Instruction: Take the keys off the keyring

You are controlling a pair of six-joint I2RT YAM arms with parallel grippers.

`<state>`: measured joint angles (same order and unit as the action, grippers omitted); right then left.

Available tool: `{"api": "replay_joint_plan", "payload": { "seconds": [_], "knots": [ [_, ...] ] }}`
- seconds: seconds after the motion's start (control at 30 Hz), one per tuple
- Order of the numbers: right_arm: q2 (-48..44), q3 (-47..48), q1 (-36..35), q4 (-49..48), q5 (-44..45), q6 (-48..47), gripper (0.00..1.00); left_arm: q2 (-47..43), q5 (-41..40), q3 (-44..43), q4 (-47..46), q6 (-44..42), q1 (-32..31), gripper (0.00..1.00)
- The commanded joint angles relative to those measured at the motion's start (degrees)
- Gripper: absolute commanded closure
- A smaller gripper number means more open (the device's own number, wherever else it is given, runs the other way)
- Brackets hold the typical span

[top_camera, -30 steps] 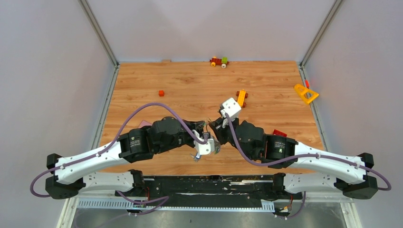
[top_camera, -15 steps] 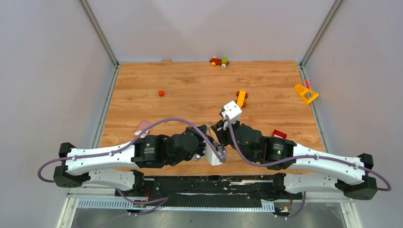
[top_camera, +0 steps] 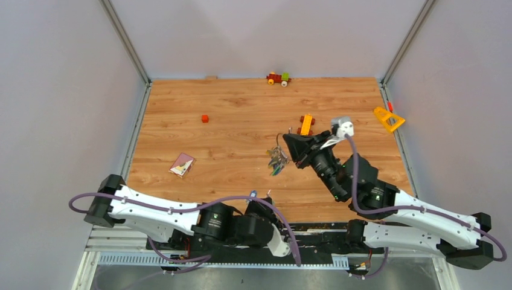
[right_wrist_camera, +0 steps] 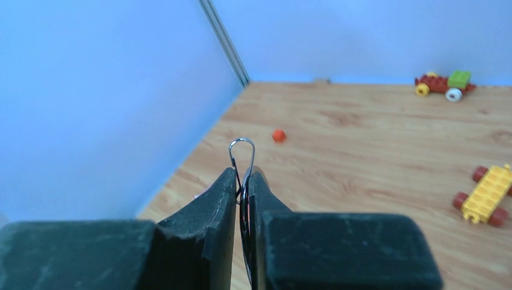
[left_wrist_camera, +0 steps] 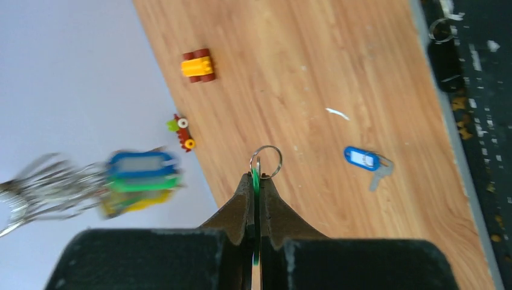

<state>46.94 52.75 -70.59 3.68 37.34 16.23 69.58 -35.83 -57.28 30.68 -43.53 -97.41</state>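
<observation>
The hanging keys go onto the wood [top_camera: 279, 190] beside the loose blue-tagged key next, once my right gripper lowers and tilts down.
My right gripper [top_camera: 290, 145] is shut on the keyring, a thin silver wire loop [right_wrist_camera: 241, 148] that sticks out past its fingertips. The keys, a bunch with blue, green and yellow tags [top_camera: 278, 161], hang below it over the table middle; they show blurred in the left wrist view [left_wrist_camera: 136, 176]. My left gripper [top_camera: 264, 198] is near the table's front edge, shut on a green-tagged key [left_wrist_camera: 255, 181] with a small silver ring [left_wrist_camera: 266, 161] at the fingertips. A blue-tagged key [left_wrist_camera: 362, 159] lies loose on the wood near the front edge [top_camera: 252, 194].
A pink card [top_camera: 182, 164] lies front left. A small red brick [top_camera: 204, 118], an orange toy brick car [top_camera: 307, 124], a red-green toy car [top_camera: 278, 78] at the back edge and a yellow triangle [top_camera: 388, 119] at the right edge. Grey walls on three sides.
The two grippers, close together before, have parted. My left arm pulled back to the front edge with the green-tagged key. My right arm moved back and right with the bunch.
</observation>
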Motion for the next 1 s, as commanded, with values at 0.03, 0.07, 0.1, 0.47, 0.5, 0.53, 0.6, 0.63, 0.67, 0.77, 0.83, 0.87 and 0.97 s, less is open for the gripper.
{"api": "replay_joint_plan", "payload": {
  "seconds": [0.03, 0.07, 0.1, 0.47, 0.5, 0.53, 0.6, 0.63, 0.67, 0.77, 0.83, 0.87, 0.97],
  "knots": [
    [-2.94, -0.45, 0.12, -13.07, 2.12, 0.24, 1.00, 2.68, -1.77, 0.43, 0.53, 5.01, -2.25, 1.00],
    [-3.29, -0.41, 0.11, -12.61, 2.31, -0.31, 1.00, 2.33, -2.24, 0.94, 0.20, 5.86, -2.22, 1.00],
    [-3.84, -0.33, 0.17, -11.93, 2.66, -1.03, 1.00, 1.64, -2.63, 1.71, -0.53, 6.88, -2.26, 1.00],
    [-4.61, 0.90, 0.15, 3.08, 3.21, -5.58, 1.00, -17.96, 11.55, 22.31, -26.60, 33.64, 6.43, 0.98],
    [-3.99, 0.94, 0.19, 4.92, 3.10, -4.96, 1.00, -18.90, 13.10, 25.58, -29.78, 37.33, 7.89, 0.96],
    [-2.64, 1.11, 0.34, 7.07, 3.30, -3.98, 1.00, -19.38, 14.24, 28.35, -33.94, 42.22, 9.32, 0.94],
    [0.02, 2.18, 1.21, 12.50, 3.29, -0.88, 1.00, -19.31, 15.51, 32.59, -38.33, 49.65, 12.45, 0.91],
    [1.48, 2.54, 1.83, 14.83, 2.44, 0.38, 1.00, -18.98, 15.49, 34.06, -39.61, 53.13, 13.96, 0.90],
    [2.79, 2.68, 2.72, 16.73, 1.16, 1.66, 1.00, -18.70, 15.35, 35.37, -40.38, 55.93, 15.54, 0.89],
    [6.06, 2.15, 5.50, 19.79, -3.70, 4.84, 1.00, -18.32, 14.99, 38.22, -42.00, 61.89, 19.57, 0.87],
    [7.56, 1.07, 7.23, 20.17, -6.69, 6.43, 1.00, -18.90, 14.16, 38.88, -41.50, 63.77, 21.77, 0.85],
    [8.04, 0.22, 7.91, 19.91, -8.06, 6.92, 1.00, -19.37, 13.66, 38.90, -40.83, 64.38, 22.68, 0.84],
    [8.53, -2.30, 9.97, 17.47, -12.59, 7.69, 1.00, -21.96, 11.82, 39.47, -39.67, 65.16, 24.89, 0.73]
  ]
}}
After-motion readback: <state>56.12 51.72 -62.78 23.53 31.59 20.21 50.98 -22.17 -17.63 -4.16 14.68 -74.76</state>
